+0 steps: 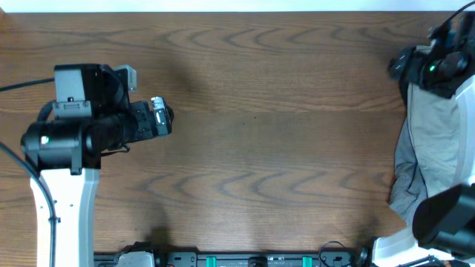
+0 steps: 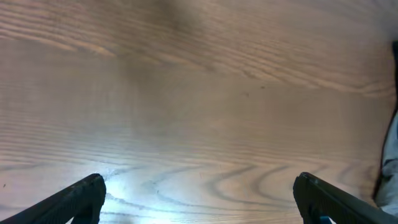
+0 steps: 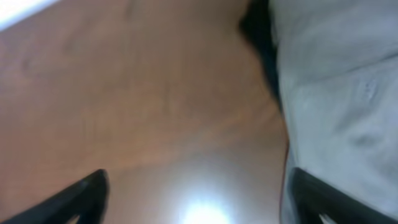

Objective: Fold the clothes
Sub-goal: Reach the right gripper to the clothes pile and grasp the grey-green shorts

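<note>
My right gripper turns and shifts over the shorts' edge by the dark cloth patch (image 1: 412,90) next, then lowers, since only one fingertip is over cloth.
The pale khaki-green shorts (image 1: 436,130) lie crumpled at the table's far right edge. They fill the right side of the right wrist view (image 3: 336,93). My right gripper (image 1: 401,65) is open and empty at the pile's upper left corner. In its own view (image 3: 199,202) its left finger is over bare wood and its right finger is over the cloth's edge. My left gripper (image 1: 165,119) is open and empty over bare table at the left, far from the shorts, and its view (image 2: 199,202) shows only wood between the fingers.
A grey garment (image 1: 407,174) lies along the pile's lower left side. A dark cloth patch (image 3: 258,31) shows at the pile's edge. The right arm's base (image 1: 445,219) stands at the front right. A cloth sliver (image 2: 392,162) shows at the left wrist view's right edge.
</note>
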Tool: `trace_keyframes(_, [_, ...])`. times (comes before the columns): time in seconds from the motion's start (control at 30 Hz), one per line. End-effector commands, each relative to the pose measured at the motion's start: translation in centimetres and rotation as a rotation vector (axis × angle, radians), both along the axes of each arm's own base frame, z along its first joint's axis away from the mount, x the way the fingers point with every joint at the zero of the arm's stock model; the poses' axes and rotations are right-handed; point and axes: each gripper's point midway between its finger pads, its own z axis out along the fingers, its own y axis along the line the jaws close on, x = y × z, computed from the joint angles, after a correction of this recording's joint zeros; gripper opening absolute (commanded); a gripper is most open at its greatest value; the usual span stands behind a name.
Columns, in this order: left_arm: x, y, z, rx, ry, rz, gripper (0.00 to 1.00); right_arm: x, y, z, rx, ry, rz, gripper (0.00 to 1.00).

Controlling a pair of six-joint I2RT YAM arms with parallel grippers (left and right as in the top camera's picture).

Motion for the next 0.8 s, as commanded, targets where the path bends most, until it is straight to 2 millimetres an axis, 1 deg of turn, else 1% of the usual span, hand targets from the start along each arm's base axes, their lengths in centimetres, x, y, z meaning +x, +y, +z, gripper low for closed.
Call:
trace_keyframes(0.0, [0.2,0.3,0.3,0.016,-0.011,-0.001,0.98,1.6,-1.7,0.3,0.006,-0.051,-0.032,0.83])
trace_keyframes(0.03, [0.2,0.3,0.3,0.016,-0.010,-0.001,0.98,2.0,-2.5,-0.4,0.003,-0.043,-0.068,0.80])
trace_keyframes(0.1, [0.2,0.3,0.3,0.016,-0.010,-0.001,0.98,2.4,-4.0,-2.0,-0.015,-0.016,-0.129,0.80])
trace_keyframes(0.17, [0.3,0.3,0.3,0.017,-0.013,-0.001,0.98,2.9,-5.8,-4.5,-0.049,0.030,-0.198,0.80])
trace_keyframes(0.23, [0.3,0.3,0.4,0.017,-0.014,-0.001,0.98,3.3,-7.0,-6.8,-0.085,0.069,-0.229,0.84])
trace_keyframes(0.3, [0.3,0.3,0.4,0.017,-0.014,-0.001,0.98,3.7,-8.1,-9.1,-0.121,0.105,-0.253,0.86])
trace_keyframes(0.37, [0.3,0.3,0.4,0.016,-0.014,0.000,0.98,3.9,-9.1,-10.6,-0.163,0.130,-0.278,0.87])
trace_keyframes(0.43, [0.3,0.3,0.4,0.016,-0.014,0.000,0.98,4.2,-9.8,-11.5,-0.191,0.136,-0.294,0.88])
trace_keyframes(0.53, [0.4,0.3,0.4,0.017,-0.018,0.000,0.98,4.6,-10.0,-12.1,-0.191,0.128,-0.305,0.86])
trace_keyframes(0.63, [0.7,0.3,0.6,0.017,-0.031,0.000,0.98,4.4,-10.6,-12.7,-0.197,0.142,-0.365,0.79])
trace_keyframes(0.67, [0.8,0.3,0.6,0.017,-0.035,0.000,0.98,4.3,-10.8,-13.0,-0.198,0.147,-0.379,0.74])
trace_keyframes(0.77, [0.8,0.3,0.6,0.017,-0.037,0.000,0.98,4.2,-10.7,-13.6,-0.190,0.159,-0.387,0.66])
